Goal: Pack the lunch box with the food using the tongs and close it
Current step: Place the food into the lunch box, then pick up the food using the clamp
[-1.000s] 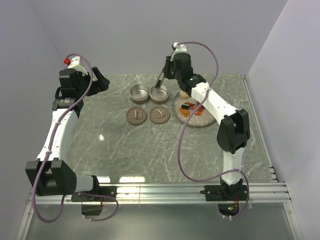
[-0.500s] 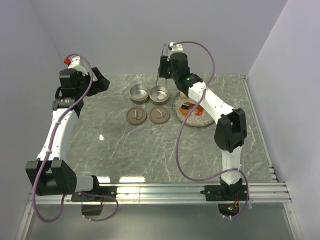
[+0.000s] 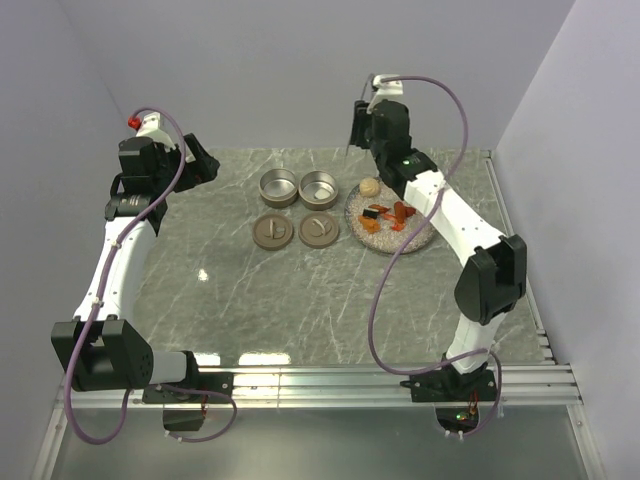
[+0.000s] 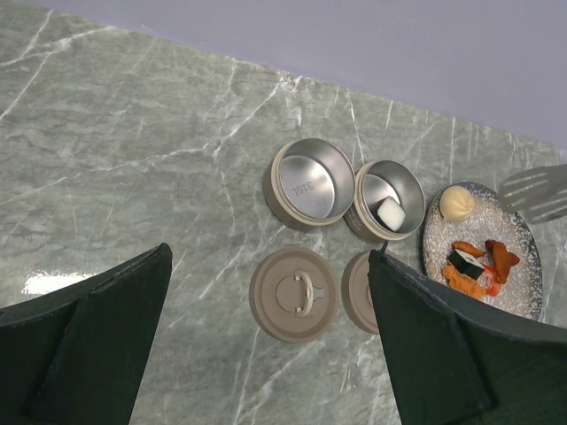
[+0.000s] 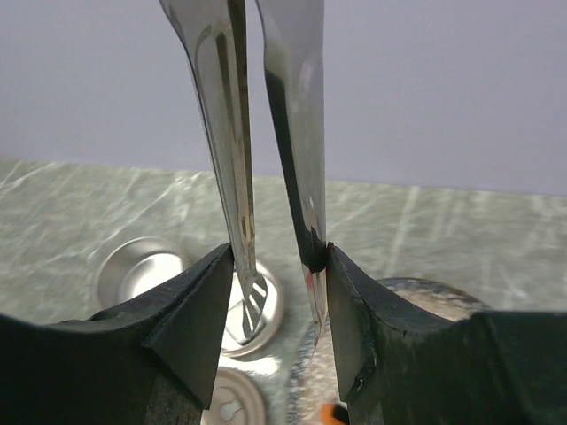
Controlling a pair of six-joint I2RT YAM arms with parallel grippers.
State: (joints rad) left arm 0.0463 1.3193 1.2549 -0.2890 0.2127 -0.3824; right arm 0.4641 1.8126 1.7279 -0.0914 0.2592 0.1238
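The beige ball (image 3: 369, 187) lies below the ends of the tongs and to their right in the top view. My right gripper will move down and sideways next, with the tongs on both sides of the ball.
My right gripper (image 5: 276, 297) is open with the grey metal tongs (image 5: 232, 142) in it, whose two arms stand apart with nothing between their tips. In the top view it (image 3: 362, 125) hangs high over the far edge of the speckled plate (image 3: 415, 243). On the plate lie the food pieces: a beige ball (image 3: 369, 187), orange-red bits (image 3: 402, 213) and a dark block (image 3: 377, 212). The lunch box is two open round metal tins (image 3: 279, 186) (image 3: 319, 187). A white piece (image 4: 391, 213) lies in the right tin (image 4: 400, 181). My left gripper (image 4: 266, 354) is open and far off at the left.
Two brown round lids (image 3: 272, 231) (image 3: 319, 230) lie flat just in front of the tins. Walls close off the back and both sides. A rail (image 3: 515, 240) runs along the table's right edge.
My right gripper has risen and swung right with the tongs, from over the right tin to above the plate's far edge. The left arm has not moved.
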